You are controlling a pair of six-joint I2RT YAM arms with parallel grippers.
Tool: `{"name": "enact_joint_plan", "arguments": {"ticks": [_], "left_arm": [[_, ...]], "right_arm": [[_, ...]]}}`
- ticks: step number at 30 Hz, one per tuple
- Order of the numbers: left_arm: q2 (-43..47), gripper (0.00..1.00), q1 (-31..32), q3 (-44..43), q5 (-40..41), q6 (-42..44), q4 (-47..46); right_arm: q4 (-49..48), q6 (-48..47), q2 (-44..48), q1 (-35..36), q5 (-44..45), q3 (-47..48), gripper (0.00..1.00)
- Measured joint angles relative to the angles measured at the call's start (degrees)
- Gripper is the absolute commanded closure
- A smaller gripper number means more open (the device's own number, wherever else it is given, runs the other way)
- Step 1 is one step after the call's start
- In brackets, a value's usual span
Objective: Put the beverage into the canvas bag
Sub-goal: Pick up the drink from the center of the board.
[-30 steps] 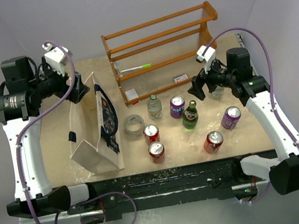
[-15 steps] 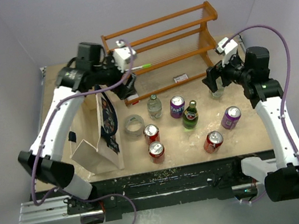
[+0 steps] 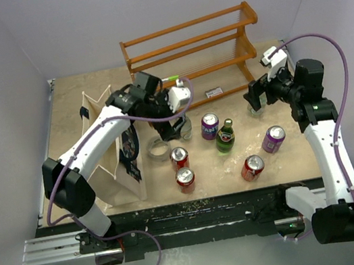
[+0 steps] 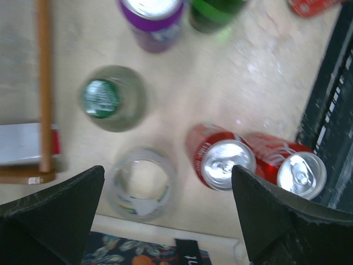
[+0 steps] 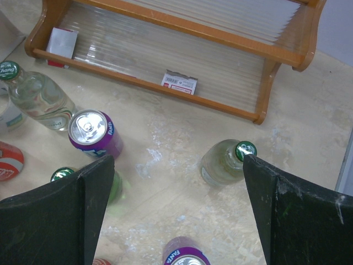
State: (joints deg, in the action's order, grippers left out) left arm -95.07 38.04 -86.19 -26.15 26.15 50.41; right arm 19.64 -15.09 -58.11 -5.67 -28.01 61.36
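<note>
The red can by the tape roll stands below my left gripper and back from it, so my left gripper needs to move back and lower its open fingers around that can.
The cream canvas bag (image 3: 108, 160) with navy handles stands open at the left of the table; its printed side (image 4: 138, 253) shows at the bottom of the left wrist view. Beverages stand in the middle: two red cans (image 3: 179, 157) (image 3: 185, 180), a purple can (image 3: 209, 125) and a green bottle (image 3: 225, 136). My left gripper (image 3: 171, 132) hovers open over them, above a tape roll (image 4: 140, 182), a clear bottle (image 4: 113, 99) and a red can (image 4: 220, 158). My right gripper (image 3: 257, 96) is open above another clear bottle (image 5: 225, 161).
An orange-brown wooden rack (image 3: 190, 51) lines the back, with small cards on its lower shelf (image 5: 179, 81). A red can (image 3: 252, 167) and a purple can (image 3: 273, 138) stand front right. The dark table edge (image 4: 331, 110) runs close in front of the red cans.
My left arm has swung from beside the bag, past the rack, to over the drinks in the middle. My right arm has drawn back a little to the right. Both grippers stay open.
</note>
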Motion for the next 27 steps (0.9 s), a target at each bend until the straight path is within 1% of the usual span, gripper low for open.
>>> {"name": "enact_joint_plan", "arguments": {"ticks": [3,7,11,16,27], "left_arm": [[0.7,0.00,1.7,4.5,0.0,0.1,-0.5],[1.0,0.00,1.9,7.8,0.9,-1.7,-3.1],[1.0,0.03,1.8,8.6,1.6,-4.6,-6.3],[1.0,0.03,1.9,9.1,1.9,-7.3,-9.1],[1.0,0.02,2.9,12.2,1.0,-10.8,-11.2]], "right_arm": [[-0.9,0.2,0.0,-0.5,0.0,-0.4,0.00],[-1.2,0.5,0.0,-0.8,0.0,-1.6,0.00],[-1.2,0.7,0.1,-1.1,0.0,-1.9,0.00],[-1.4,0.8,0.3,-1.3,0.0,-1.9,0.00],[-2.1,1.2,0.8,-1.6,-0.1,-2.6,0.00]]}}
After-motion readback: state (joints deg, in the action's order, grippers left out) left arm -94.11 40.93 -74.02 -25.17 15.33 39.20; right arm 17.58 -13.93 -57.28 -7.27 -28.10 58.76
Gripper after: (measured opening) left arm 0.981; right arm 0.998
